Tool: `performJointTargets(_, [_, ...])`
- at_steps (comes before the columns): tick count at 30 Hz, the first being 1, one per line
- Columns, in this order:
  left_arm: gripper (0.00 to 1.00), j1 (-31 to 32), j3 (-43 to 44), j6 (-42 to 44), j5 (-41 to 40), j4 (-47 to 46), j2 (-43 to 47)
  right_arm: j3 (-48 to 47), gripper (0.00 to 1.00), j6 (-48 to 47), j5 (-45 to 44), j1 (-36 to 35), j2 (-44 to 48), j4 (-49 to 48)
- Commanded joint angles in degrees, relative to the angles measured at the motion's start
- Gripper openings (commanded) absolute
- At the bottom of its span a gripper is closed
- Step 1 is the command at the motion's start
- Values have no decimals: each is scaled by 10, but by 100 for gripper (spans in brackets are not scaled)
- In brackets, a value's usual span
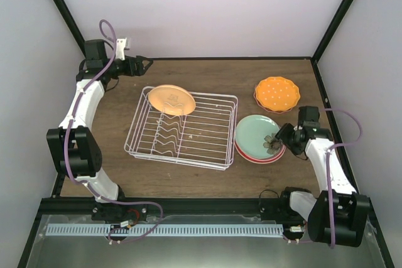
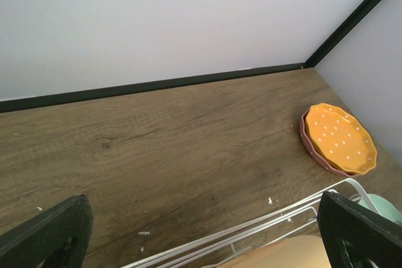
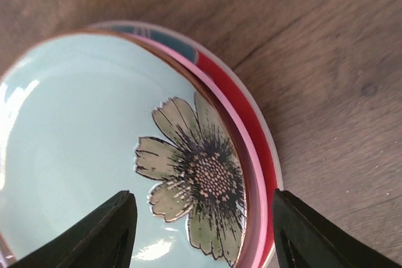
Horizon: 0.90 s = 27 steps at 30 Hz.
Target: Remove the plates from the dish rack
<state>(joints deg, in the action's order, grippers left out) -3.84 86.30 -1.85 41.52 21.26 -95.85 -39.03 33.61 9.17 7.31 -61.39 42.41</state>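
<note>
I will next lift my right gripper, swing it outward and across, and lower it onto the plate's stack-side rim (image 1: 193,104), because one pale yellow plate is still in the rack (image 1: 207,155).
The white wire dish rack (image 1: 207,155) stands mid-table, and one pale yellow plate (image 1: 171,100) leans in its back left corner. To its right a teal flower plate (image 1: 254,131) lies on top of a pink plate and a red-and-teal plate. A dotted orange plate (image 1: 277,92) sits on a pink scalloped one at the back right. My right gripper (image 1: 276,141) is open over the stack's right edge. In the right wrist view the teal plate (image 3: 75,130), pink rim (image 3: 246,149) and red-and-teal rim (image 3: 254,114) lie between the gripper (image 3: 201,233) fingers. My left gripper (image 1: 146,64) is open and empty behind the rack.
The left wrist view shows the gripper (image 2: 201,243) over bare wood, with the rack's back wire (image 2: 264,225), the pale plate's edge (image 2: 295,257) and the dotted orange plate (image 2: 342,136). Walls with black frame bars enclose the table on three sides.
</note>
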Motion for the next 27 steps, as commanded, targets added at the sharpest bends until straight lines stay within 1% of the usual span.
performJointTargets(1, [100, -3, -6, 7, 9, -2, 6, -63, 61, -11, -42, 2, 37, 9])
performJointTargets(4, [100, -2, -5, 6, 8, -3, 4, -113, 61, -26, -3, 2, 64, -56])
performJointTargets(6, [100, -2, -5, 2, 8, -7, 2, -154, 62, -45, 50, -2, 46, -103])
performJointTargets(8, [100, -2, -4, -4, 8, -12, -2, -199, 63, -69, 83, -20, 2, -153])
performJointTargets(9, [100, -1, -3, -6, 8, -14, -4, -227, 63, -88, 85, -42, -23, -168])
performJointTargets(10, [100, -1, -2, -7, 8, -15, -6, -258, 63, -112, 85, -79, -57, -183])
performJointTargets(14, [100, -2, 1, -6, 8, -16, -6, -380, 64, -251, 81, -221, -203, -232])
performJointTargets(17, [100, -2, -1, -2, 5, -14, -1, -459, 69, -347, 94, -303, -291, -259])
performJointTargets(19, [100, -2, -5, -2, 2, -14, 4, -502, 71, -391, 110, -343, -341, -274])
performJointTargets(22, [100, -2, -10, -6, 0, -17, 10, -544, 72, -423, 126, -386, -395, -288])
performJointTargets(25, [100, -3, -15, -13, -1, -23, 14, -557, 75, -454, 137, -423, -428, -302])
performJointTargets(27, [100, -2, -18, -16, -1, -27, 15, -561, 76, -473, 127, -444, -448, -306])
